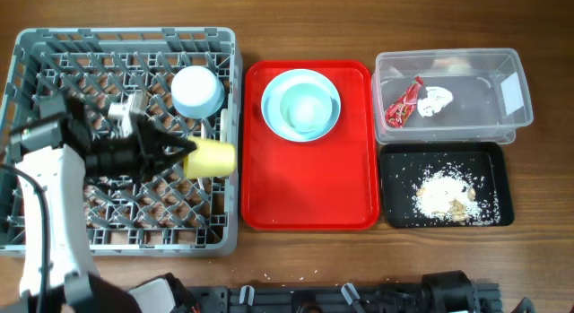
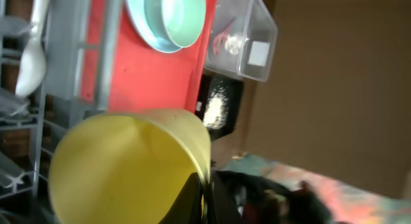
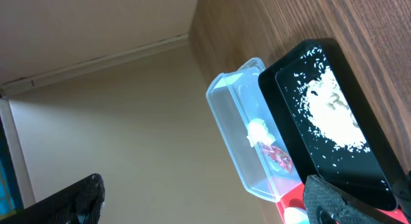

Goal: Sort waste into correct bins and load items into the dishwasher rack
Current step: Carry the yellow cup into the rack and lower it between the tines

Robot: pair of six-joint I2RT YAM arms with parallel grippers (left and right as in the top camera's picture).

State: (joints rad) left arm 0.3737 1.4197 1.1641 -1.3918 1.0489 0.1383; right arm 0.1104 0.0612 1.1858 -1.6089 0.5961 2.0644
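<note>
The yellow cup (image 1: 212, 158) is still above the empty wires of the rack. My left gripper should next lower it onto them, moving slightly to the left in the overhead view.
My left gripper (image 1: 184, 152) is shut on the rim of the yellow cup (image 1: 212, 158), held on its side over the right part of the grey dishwasher rack (image 1: 27, 80); the cup fills the lower left of the left wrist view (image 2: 128, 166). A small light blue bowl (image 1: 197, 91) sits upside down in the rack. A white spoon (image 2: 31, 57) lies in the rack. The pale green bowl (image 1: 307, 108) sits in the light blue plate (image 1: 274, 116) on the red tray (image 1: 309, 196). The red wrapper (image 1: 403, 102) and white tissue (image 1: 436, 99) lie in the clear tub (image 1: 507, 62). Rice scraps (image 1: 444, 195) lie in the black tray (image 1: 489, 165). My right gripper (image 3: 205, 198) is open and empty.
The red tray lies between the rack and the two bins. The clear tub (image 3: 231, 121) and black tray (image 3: 289, 89) also show in the right wrist view, with a beige wall behind. Bare wooden table (image 1: 538, 169) lies right of the bins.
</note>
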